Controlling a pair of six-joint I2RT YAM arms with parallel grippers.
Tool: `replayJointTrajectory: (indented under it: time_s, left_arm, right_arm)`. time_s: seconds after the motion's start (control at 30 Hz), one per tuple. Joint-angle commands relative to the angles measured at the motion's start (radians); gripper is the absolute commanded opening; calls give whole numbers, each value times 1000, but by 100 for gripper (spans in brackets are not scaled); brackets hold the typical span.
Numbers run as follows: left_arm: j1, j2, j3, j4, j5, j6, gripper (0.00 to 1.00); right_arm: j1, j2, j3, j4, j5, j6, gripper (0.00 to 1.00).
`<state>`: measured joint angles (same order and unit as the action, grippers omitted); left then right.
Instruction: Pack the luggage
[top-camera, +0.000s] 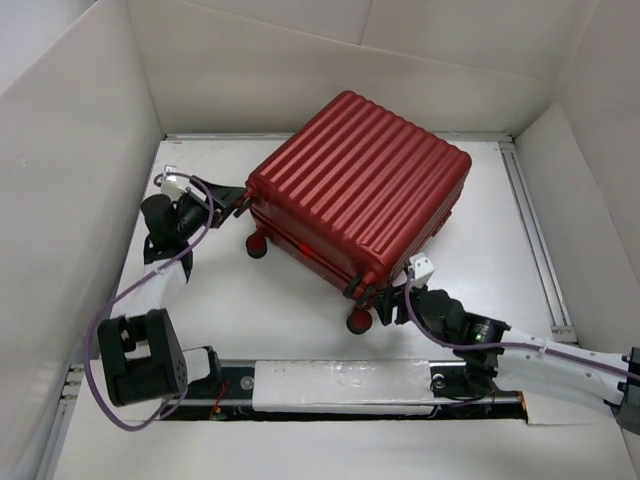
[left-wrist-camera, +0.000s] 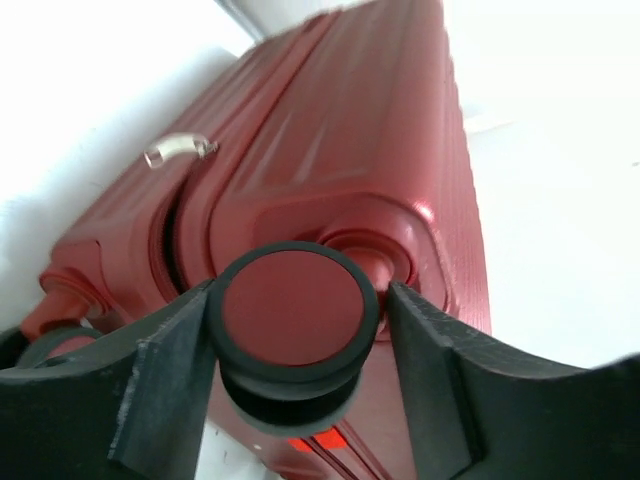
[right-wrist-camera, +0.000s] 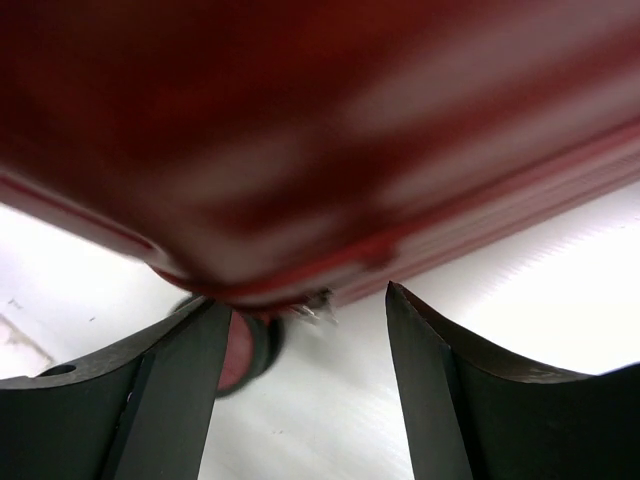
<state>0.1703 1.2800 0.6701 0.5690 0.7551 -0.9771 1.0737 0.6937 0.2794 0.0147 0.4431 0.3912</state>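
Observation:
I need to lower my right gripper slightly and close it on the metal zipper pull (right-wrist-camera: 318, 308), because it hangs between the open fingers.
The luggage (top-camera: 360, 180), a dark red ribbed hard-shell suitcase, lies closed and flat on the white table, turned at an angle. Its lining is hidden. My left gripper (top-camera: 237, 203) is at its left corner. In the left wrist view (left-wrist-camera: 300, 290) the jaws are open and straddle a dark-rimmed red wheel (left-wrist-camera: 290, 300), with the left finger against it. My right gripper (top-camera: 392, 297) is open at the near corner, under the shell (right-wrist-camera: 300, 120). A wheel (right-wrist-camera: 250, 350) sits behind its left finger and a metal zipper pull (right-wrist-camera: 318, 308) hangs between the jaws.
White walls enclose the table on the left, back and right. A metal rail (top-camera: 535, 230) runs along the right side. The arms' base bar (top-camera: 340, 385) lies along the near edge. Two more wheels (top-camera: 257, 245) (top-camera: 360, 320) face the near side.

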Motion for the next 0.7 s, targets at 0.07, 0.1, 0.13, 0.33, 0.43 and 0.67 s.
replayJointTrajectory:
  time_s: [0.07,0.1,0.13,0.33,0.43,0.67]
  left_arm:
    - [-17,-177,-47,285,87,-128,0]
    - [-8,-177,-47,317,98,-150,0]
    - [-8,-188,-61,343,107,-169,0]
    - [-8,-211,-70,434,159,-230,0]
    - [-8,-238,-81,434,159,-244,0]
    - [-8,-220,-81,433,168,-242,0]
  right_arm:
    - [-6,-33,-8,62,-18,-2,69]
    - [-6,-42,-8,62,-18,-2,69]
    - [-6,-52,-17,62,-18,9,69]
    - [-6,-74,-17,62,-6,9,71]
    - [-6,-36,4,62,5,-17,69]
    - [-6,53,41,62,74,-17,25]
